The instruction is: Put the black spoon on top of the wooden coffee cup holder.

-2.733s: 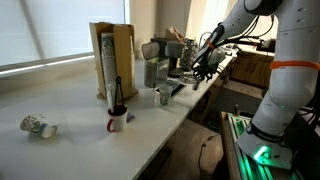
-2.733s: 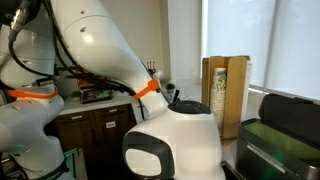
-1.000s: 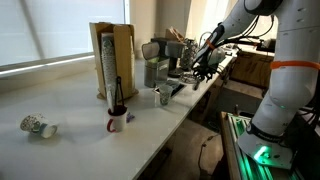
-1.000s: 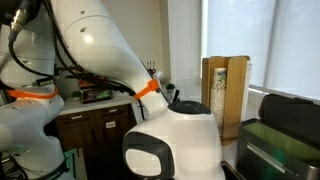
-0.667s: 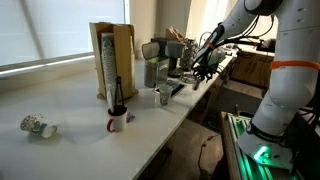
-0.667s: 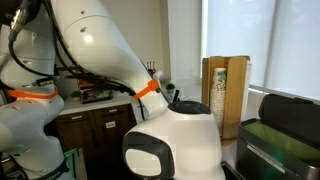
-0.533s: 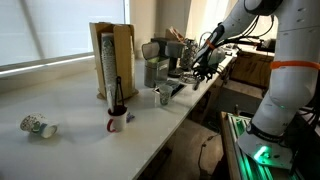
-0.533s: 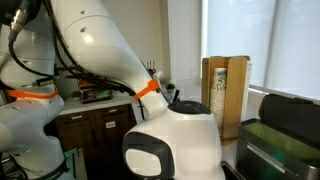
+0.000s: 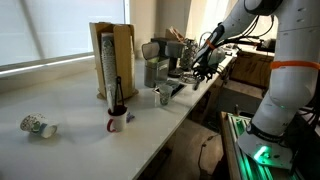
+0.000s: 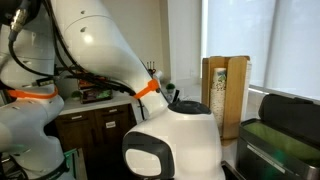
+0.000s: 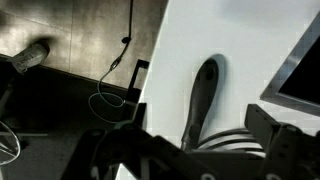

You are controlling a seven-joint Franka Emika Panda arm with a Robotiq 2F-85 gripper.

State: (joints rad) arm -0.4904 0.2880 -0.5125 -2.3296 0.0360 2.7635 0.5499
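My gripper is open above the spoon's long black handle (image 11: 194, 128), which lies flat on the counter, but it needs to go across as well as down onto it next, with one finger on each side.
The wooden coffee cup holder (image 9: 112, 60) stands tall at the back of the white counter, with a column of stacked paper cups in front; it also shows in an exterior view (image 10: 226, 95). The black spoon (image 11: 204, 95) lies flat on the white counter in the wrist view, running away from the camera. My gripper (image 11: 192, 146) is open above it, one dark finger on each side of the spoon's near end. In an exterior view my gripper (image 9: 200, 66) hovers over the counter's right end, well right of the holder.
A white mug (image 9: 117, 122) with a black utensil standing in it sits in front of the holder. A paper cup (image 9: 164, 96) and a metal canister (image 9: 152, 70) stand nearby. A paper cup (image 9: 38, 126) lies on its side. The counter edge (image 11: 150, 80) drops to a cabled floor.
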